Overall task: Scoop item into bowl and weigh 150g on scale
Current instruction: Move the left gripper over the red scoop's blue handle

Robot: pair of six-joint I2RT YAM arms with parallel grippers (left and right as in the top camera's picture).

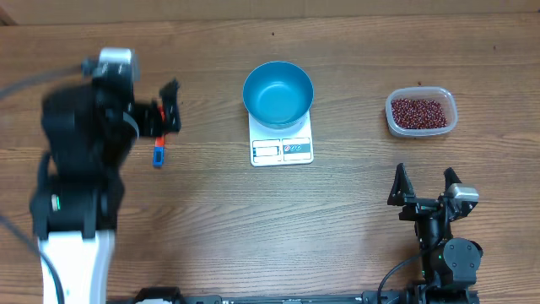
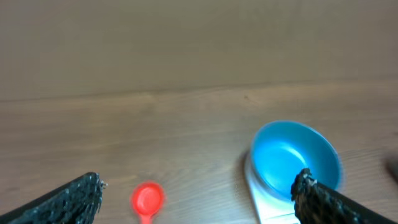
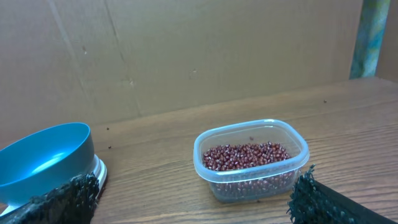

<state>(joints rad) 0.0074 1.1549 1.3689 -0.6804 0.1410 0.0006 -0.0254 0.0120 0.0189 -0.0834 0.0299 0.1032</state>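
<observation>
The red scoop head lies below, open side up, so my left gripper should tilt down and lower to the side of its rim away from the bowl.
The blue bowl (image 1: 278, 93) stands on the white scale (image 1: 282, 149) at the table's middle, and it looks empty. Dark red beans (image 1: 418, 111) fill a clear plastic tub (image 1: 447, 102) to the right. My left gripper (image 1: 171, 110) hangs open left of the bowl, holding nothing. In the left wrist view, a red scoop head (image 2: 147, 198) lies on the table between the fingers (image 2: 74, 199), with the bowl (image 2: 292, 155) beyond. My right gripper (image 1: 426, 186) stands open near the front edge, facing the beans (image 3: 245, 155) and the tub (image 3: 255, 180).
The small scoop (image 1: 159, 150), red with a blue handle, lies on the wood just below the left gripper. A brown cardboard wall (image 3: 186, 50) backs the table. Bare wood lies between the scale and the right gripper.
</observation>
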